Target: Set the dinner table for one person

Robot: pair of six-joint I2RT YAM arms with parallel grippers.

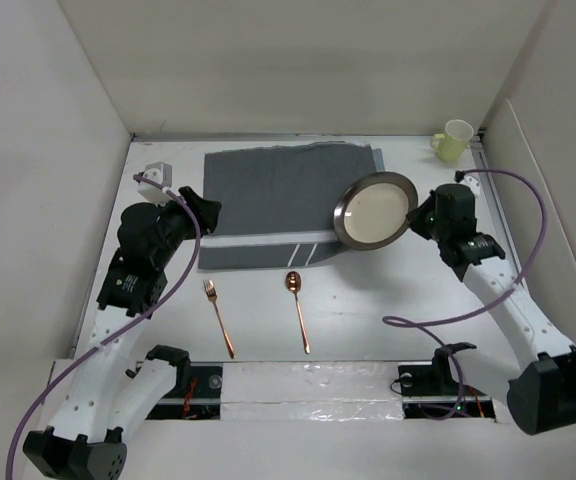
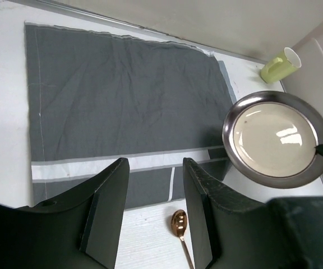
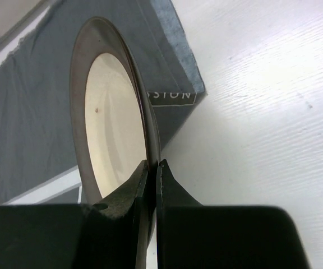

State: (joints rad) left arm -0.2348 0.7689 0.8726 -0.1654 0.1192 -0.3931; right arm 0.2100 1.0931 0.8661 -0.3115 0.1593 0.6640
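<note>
My right gripper carries the plate [image 3: 114, 123] down and to the left in the top view onto the placemat's middle [image 3: 54, 123] next and releases it, since that placemat lies bare.
On the white dinner table [image 1: 388, 290] lies a dark grey striped placemat [image 1: 268, 200]. My right gripper [image 1: 416, 215] is shut on the right rim of a cream plate with a dark rim [image 1: 375, 208]. The plate hangs tilted over the placemat's right edge. In the right wrist view the fingertips [image 3: 144, 174] pinch the plate [image 3: 114, 123] edge-on. My left gripper [image 2: 156, 168] stands open and empty above the placemat's near left part [image 2: 122, 101]. A copper fork [image 1: 218, 315] and a copper spoon [image 1: 297, 305] lie side by side in front of the placemat.
A pale green cup [image 1: 454, 141] stands at the back right corner. On the left arm's wrist sits a small white camera [image 1: 154, 175]. White walls close in the left, back and right sides. A purple cable [image 1: 418, 320] loops onto the table by the right arm.
</note>
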